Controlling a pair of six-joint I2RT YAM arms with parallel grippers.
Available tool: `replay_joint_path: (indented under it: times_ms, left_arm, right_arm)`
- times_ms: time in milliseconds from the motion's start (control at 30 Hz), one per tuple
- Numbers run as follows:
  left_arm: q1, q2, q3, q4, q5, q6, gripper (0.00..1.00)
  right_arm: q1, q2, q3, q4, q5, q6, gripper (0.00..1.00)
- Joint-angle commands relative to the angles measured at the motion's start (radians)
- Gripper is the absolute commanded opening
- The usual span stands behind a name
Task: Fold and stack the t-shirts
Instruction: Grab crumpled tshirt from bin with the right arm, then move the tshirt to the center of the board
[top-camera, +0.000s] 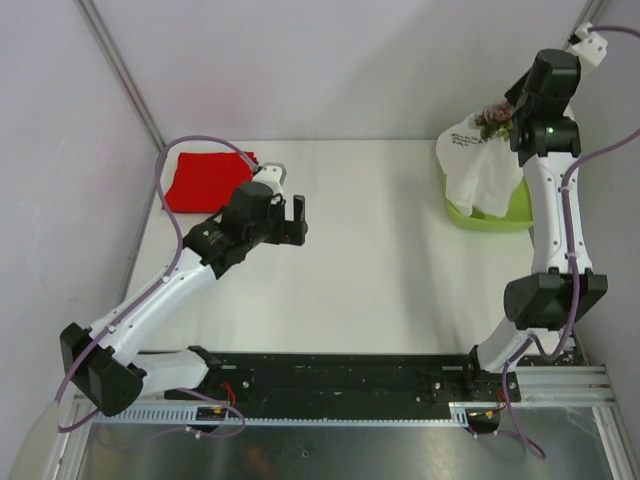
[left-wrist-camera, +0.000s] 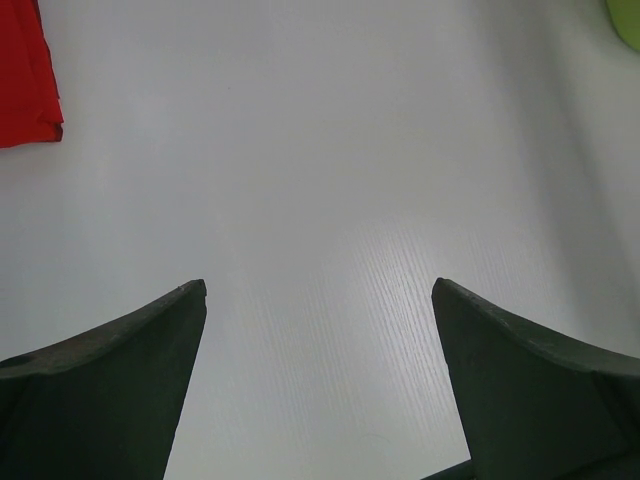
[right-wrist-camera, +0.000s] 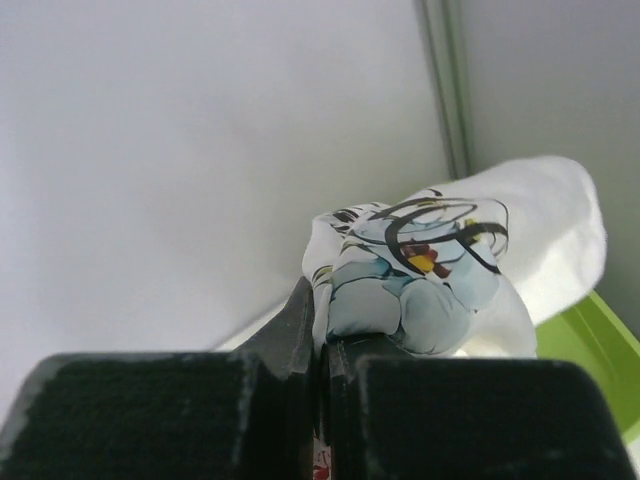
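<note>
I should move my right gripper down and back and let go of the white t-shirt over the empty middle of the tabletop, which is below the gripper and to its left in the top view.
A folded bright red t-shirt (top-camera: 205, 178) lies at the far left of the table; its corner shows in the left wrist view (left-wrist-camera: 25, 85). My left gripper (top-camera: 285, 221) is open and empty, hovering to the right of it (left-wrist-camera: 320, 290). My right gripper (top-camera: 512, 118) is shut on the white printed t-shirt (top-camera: 480, 170) and holds it up, so the cloth hangs down into the lime-green tray (top-camera: 500, 217). In the right wrist view the printed bunch (right-wrist-camera: 420, 270) sits pinched at my closed fingers (right-wrist-camera: 325, 330).
The lime-green tray stands at the far right of the white table (top-camera: 380, 260); its rim shows in the right wrist view (right-wrist-camera: 590, 340) and the left wrist view (left-wrist-camera: 625, 20). Grey walls close in the back and sides. A black rail (top-camera: 350, 380) runs along the near edge.
</note>
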Motion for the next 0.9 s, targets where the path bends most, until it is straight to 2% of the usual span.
replay_joint_path:
  times_ms: [0, 200, 367, 500, 667, 767, 867]
  left_arm:
    - [0.008, -0.043, 0.026, 0.023, -0.032, 0.013, 0.99]
    - [0.011, -0.079, 0.029, 0.023, -0.043, 0.010, 0.99]
    - [0.011, -0.127, 0.012, 0.019, -0.056, 0.002, 1.00]
    - [0.011, -0.163, -0.011, 0.012, -0.073, -0.010, 0.99]
    - [0.013, -0.185, -0.047, 0.004, -0.082, -0.036, 1.00]
    - [0.013, -0.180, -0.082, 0.005, -0.080, -0.055, 1.00]
    - [0.013, -0.164, -0.124, 0.007, -0.071, -0.075, 0.99]
  right_arm:
    - [0.102, -0.122, 0.115, 0.036, 0.036, -0.062, 0.00]
    - [0.266, -0.220, 0.147, 0.030, 0.058, -0.069, 0.00]
    - [0.421, -0.305, 0.078, 0.024, 0.082, -0.060, 0.00]
    - [0.507, -0.383, -0.098, 0.032, 0.043, 0.002, 0.00]
    - [0.545, -0.456, -0.422, 0.094, -0.091, 0.136, 0.00]
    - [0.551, -0.437, -0.570, 0.100, -0.151, 0.185, 0.00]
    - [0.546, -0.371, -0.650, 0.066, -0.148, 0.182, 0.00]
